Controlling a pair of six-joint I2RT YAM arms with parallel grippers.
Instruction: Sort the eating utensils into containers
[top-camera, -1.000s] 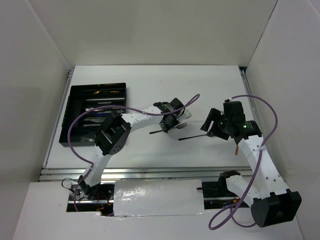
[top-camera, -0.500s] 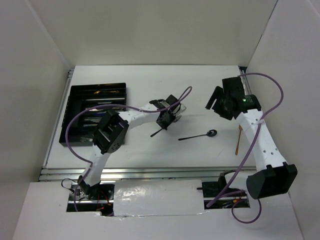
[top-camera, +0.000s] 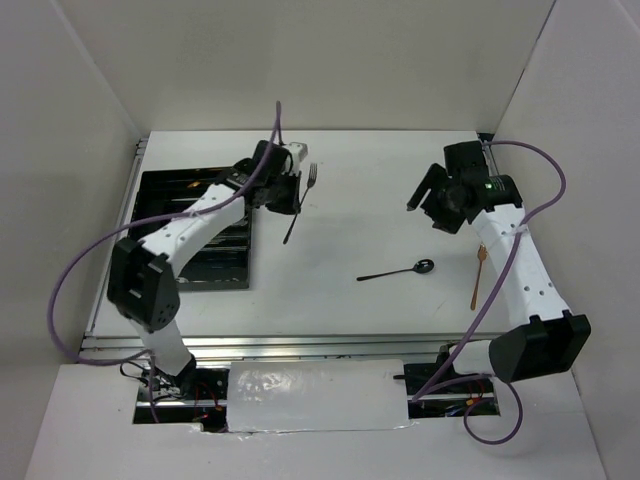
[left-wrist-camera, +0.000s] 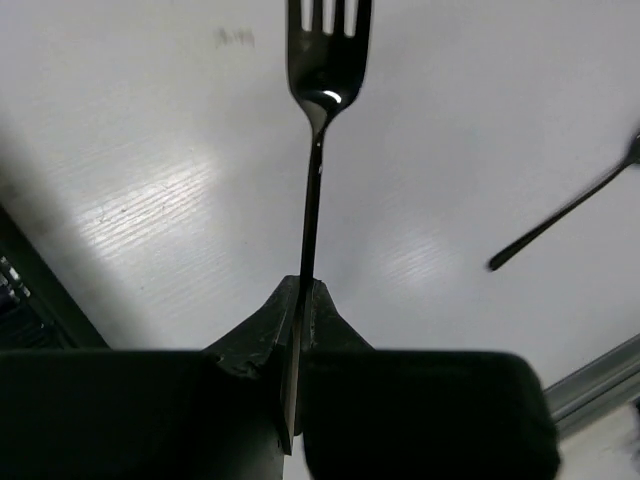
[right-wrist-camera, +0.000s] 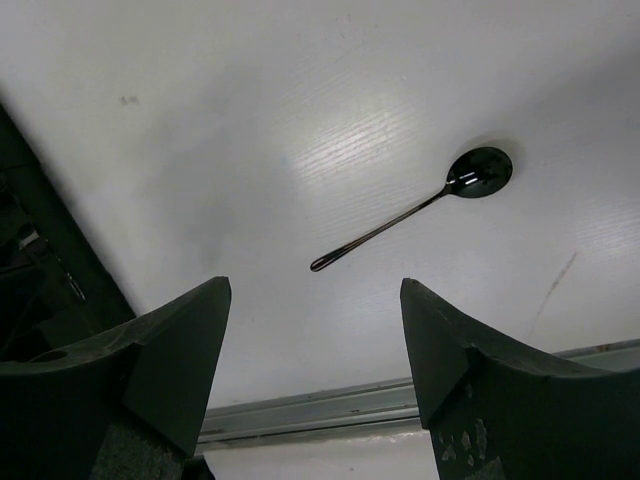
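Observation:
The robot's left gripper will next swing left in the top view over the tray's near slots, turning and lowering the fork (top-camera: 303, 195) because it points across them.
My left gripper (top-camera: 289, 192) is shut on the handle of a black fork (top-camera: 303, 195) and holds it above the table, just right of the black tray (top-camera: 150, 180). In the left wrist view the fork (left-wrist-camera: 314, 150) sticks out from between the closed fingers (left-wrist-camera: 262, 325), tines away. The tray holds several utensils. A black spoon (top-camera: 397, 271) lies on the table mid-right; it also shows in the right wrist view (right-wrist-camera: 410, 215). My right gripper (top-camera: 428, 205) is open and empty, raised behind the spoon. A slim gold-coloured utensil (top-camera: 478, 280) lies at the right.
White walls enclose the table on three sides. A metal rail (top-camera: 300, 345) runs along the near edge. The spoon's handle (left-wrist-camera: 560, 215) shows at the right of the left wrist view, and the tray's edge (left-wrist-camera: 25, 280) at its left.
My left arm has carried the fork from the table's middle up and left to beside the tray. My right gripper has risen away from the spoon towards the back right.

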